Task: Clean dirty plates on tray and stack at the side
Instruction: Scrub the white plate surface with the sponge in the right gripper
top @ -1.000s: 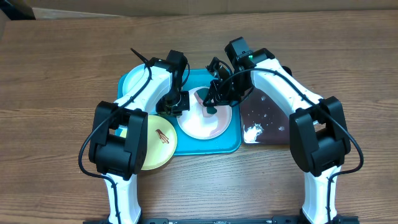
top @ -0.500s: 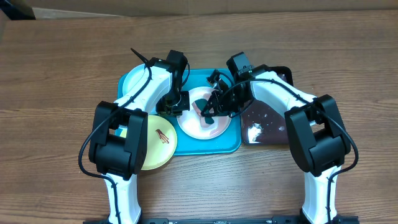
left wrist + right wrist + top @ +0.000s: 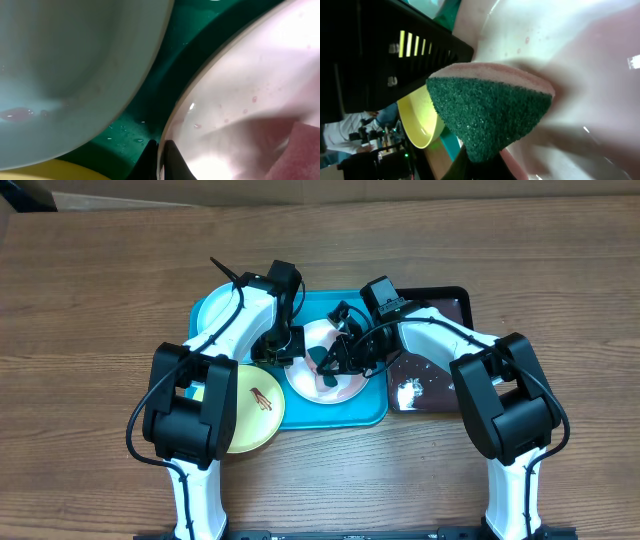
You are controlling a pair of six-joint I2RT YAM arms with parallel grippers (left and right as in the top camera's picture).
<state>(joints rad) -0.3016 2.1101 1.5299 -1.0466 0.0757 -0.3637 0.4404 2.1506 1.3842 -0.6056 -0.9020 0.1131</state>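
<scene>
I will next move my right gripper up, across and down onto the black tray's open bottom, to its right in the overhead view, and drop the sponge (image 3: pixel 490 110).
The white plate (image 3: pixel 347 388) lies in the right half of the turquoise tray (image 3: pixel 372 414). My left gripper (image 3: pixel 283 348) is shut on its left rim; the left wrist view shows the fingers (image 3: pixel 160 161) pinching the white plate's (image 3: pixel 250 85) edge over the tray floor (image 3: pixel 167 82). My right gripper (image 3: pixel 330 366) is shut on a green-and-pink sponge (image 3: pixel 490 110) pressed on the wet white plate (image 3: pixel 592 75). The mint-cyan plate (image 3: pixel 212 308) sits at the tray's back left and also shows in the left wrist view (image 3: pixel 65 65). The yellow-green plate (image 3: pixel 256 416), with a brown smear, lies on the tray's front left, jutting over its front edge.
A black tray (image 3: pixel 442 370) with a white glare of light on it stands right of the turquoise tray. Both arms crowd over the tray's middle. Bare wooden table (image 3: pixel 90 300) lies all around.
My right gripper has slid the sponge leftward and toward the front across the white plate. The left gripper has stayed on the plate's rim.
</scene>
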